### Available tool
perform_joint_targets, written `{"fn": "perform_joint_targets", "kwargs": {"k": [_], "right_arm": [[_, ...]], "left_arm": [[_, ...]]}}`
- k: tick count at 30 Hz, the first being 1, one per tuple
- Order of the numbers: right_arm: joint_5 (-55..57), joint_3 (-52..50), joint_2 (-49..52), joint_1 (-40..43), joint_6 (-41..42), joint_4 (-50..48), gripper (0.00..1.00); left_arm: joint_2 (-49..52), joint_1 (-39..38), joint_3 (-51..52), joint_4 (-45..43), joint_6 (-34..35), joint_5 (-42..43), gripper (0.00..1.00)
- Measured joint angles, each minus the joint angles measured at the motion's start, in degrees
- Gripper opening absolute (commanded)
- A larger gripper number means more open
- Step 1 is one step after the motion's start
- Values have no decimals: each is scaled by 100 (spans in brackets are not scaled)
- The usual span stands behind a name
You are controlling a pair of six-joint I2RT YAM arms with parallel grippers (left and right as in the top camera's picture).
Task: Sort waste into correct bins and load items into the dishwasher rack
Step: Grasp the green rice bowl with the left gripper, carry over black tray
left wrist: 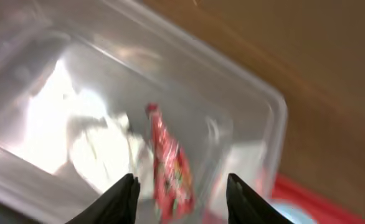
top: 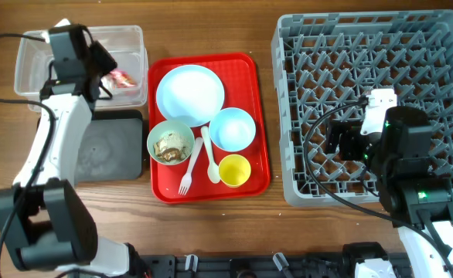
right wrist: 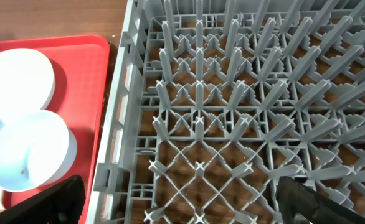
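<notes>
I should next move my left gripper back from the tub (top: 25,54) and down to the green bowl's rim beside the fork (top: 188,176), because there are food scraps in the green bowl.
The red printed wrapper (top: 122,77) lies in the clear tub (top: 25,54) at the back left. My left gripper (top: 99,66) is above the tub, open and empty. The left wrist view shows the wrapper (left wrist: 170,162) below the spread jaws (left wrist: 182,193), blurred. The black tray (top: 110,150) lies in front of the tub. The blue plate (top: 189,93), blue bowl (top: 233,129), green bowl (top: 171,141) with food scraps, yellow cup (top: 234,170), fork (top: 188,176) and spoon (top: 209,158) are on the red tray. My right gripper (top: 338,139) is open over the grey rack (top: 381,46).
The red serving tray (top: 250,77) lies between the bins and the rack. The right wrist view shows the open jaws (right wrist: 182,199) over the rack's pegs (right wrist: 232,93), with the plate (right wrist: 17,81) and blue bowl (right wrist: 27,152) to the left. Bare wooden table runs along the front.
</notes>
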State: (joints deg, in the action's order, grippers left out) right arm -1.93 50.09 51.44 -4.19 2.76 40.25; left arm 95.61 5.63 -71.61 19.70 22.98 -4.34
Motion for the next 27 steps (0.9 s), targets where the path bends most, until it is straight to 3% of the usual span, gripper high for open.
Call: {"fn": "perform_joint_targets", "kwargs": {"k": [5, 11, 13, 20, 27], "right_arm": [[0, 0, 0, 0, 0, 2, 100], [0, 0, 0, 0, 0, 2, 100], [0, 0, 0, 0, 0, 2, 100], [0, 0, 0, 0, 0, 2, 100], [0, 0, 0, 0, 0, 2, 100]], "left_arm": [[-511, -811, -2, 1250, -42, 188, 37], [-555, -2164, 20, 2638, -83, 319, 39], [-431, -2618, 162, 2848, -83, 341, 40], [195, -3130, 575, 2774, -85, 334, 40], [743, -3152, 629, 2483, -116, 334, 12]]}}
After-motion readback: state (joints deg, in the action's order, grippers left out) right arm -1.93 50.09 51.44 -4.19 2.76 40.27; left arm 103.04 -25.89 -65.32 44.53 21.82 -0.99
